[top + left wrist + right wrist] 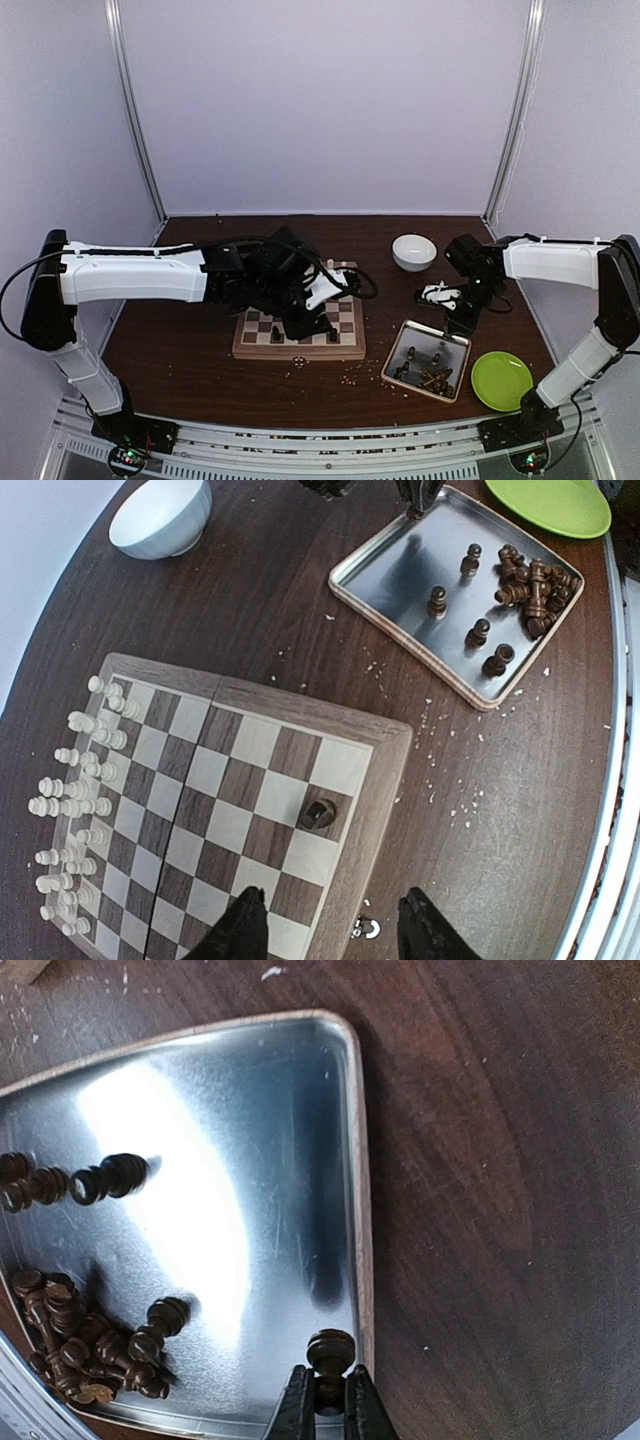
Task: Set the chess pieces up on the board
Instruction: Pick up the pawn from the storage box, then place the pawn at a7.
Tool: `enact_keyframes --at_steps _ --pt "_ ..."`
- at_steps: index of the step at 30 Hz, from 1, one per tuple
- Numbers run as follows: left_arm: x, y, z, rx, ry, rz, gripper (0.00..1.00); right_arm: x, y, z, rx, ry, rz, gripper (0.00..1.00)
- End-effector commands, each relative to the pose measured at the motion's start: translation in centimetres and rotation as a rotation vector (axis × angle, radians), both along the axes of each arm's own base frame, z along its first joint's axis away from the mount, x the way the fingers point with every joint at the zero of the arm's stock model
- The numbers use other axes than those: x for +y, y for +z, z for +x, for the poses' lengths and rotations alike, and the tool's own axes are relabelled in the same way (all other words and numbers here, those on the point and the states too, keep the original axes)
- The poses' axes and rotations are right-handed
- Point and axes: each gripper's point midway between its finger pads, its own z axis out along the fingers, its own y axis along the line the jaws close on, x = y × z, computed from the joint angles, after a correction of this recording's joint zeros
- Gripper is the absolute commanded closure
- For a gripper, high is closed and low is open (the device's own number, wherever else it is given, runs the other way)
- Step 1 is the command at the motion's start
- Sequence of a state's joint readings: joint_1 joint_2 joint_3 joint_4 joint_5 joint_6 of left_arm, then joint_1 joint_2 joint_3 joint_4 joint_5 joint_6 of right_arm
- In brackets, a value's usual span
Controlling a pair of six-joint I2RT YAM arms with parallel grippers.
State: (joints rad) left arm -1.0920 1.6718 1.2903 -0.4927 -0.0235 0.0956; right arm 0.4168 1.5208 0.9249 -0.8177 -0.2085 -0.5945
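Note:
I need to move my right gripper up, over and down onto the board's empty brown square nearest the tray next, because that square lies to its left in the top view.
The board (390, 780) lies under my left gripper (335, 930), which stands open and empty above the board's near edge by the clasp (368, 929). One dark chess piece (318, 813) stands on a brown square just ahead of the fingers. Cream chess pieces (75, 810) fill the board's far rows. More dark pieces (80, 1350) lie in the metal tray (250, 1160). My right gripper (330, 1400) is shut on a dark piece (331, 1350) just inside the tray's rim. The top view shows the right gripper (462, 318) over the tray's far corner.
A white bowl (414, 252) sits behind the tray (420, 340), and a green plate (501, 380) lies to its right. Pale crumbs (350, 375) are scattered on the dark table between board (300, 352) and tray. The left arm reaches over the board.

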Motion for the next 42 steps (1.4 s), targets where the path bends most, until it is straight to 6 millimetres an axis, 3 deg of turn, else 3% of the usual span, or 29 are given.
enact_keyframes --at_steps 1,5,9,16,21,26,31,34,42 --pt "-0.5 1.9 0.5 -0.034 0.017 -0.067 0.54 0.9 0.8 0.6 0.026 -0.026 0.071 1.00" --pt "-0.2 2.9 0.6 -0.046 0.023 -0.080 0.54 1.3 1.8 0.7 0.020 -0.022 0.093 1.00" --pt "1.6 5.8 1.7 -0.141 0.075 -0.080 0.53 2.4 4.7 1.3 -0.010 -0.010 0.143 1.00" --pt "9.2 12.3 8.8 -0.239 0.350 -0.219 0.51 6.1 10.0 3.1 -0.107 0.080 0.163 1.00" --pt "14.0 14.3 12.0 -0.325 0.528 -0.290 0.50 10.2 11.9 4.2 -0.134 0.150 0.160 1.00" --pt "16.3 14.8 12.5 -0.361 0.592 -0.280 0.50 14.8 10.0 4.1 -0.099 0.262 0.089 1.00" --pt "17.7 16.1 11.9 -0.407 0.622 -0.308 0.48 18.2 8.2 4.9 -0.057 0.315 0.029 1.00" --pt "18.5 16.5 12.0 -0.435 0.657 -0.301 0.48 19.5 7.4 5.6 -0.059 0.343 -0.008 1.00" --pt "19.1 17.4 11.8 -0.445 0.675 -0.312 0.47 21.2 5.4 5.1 -0.008 0.373 -0.025 1.00"
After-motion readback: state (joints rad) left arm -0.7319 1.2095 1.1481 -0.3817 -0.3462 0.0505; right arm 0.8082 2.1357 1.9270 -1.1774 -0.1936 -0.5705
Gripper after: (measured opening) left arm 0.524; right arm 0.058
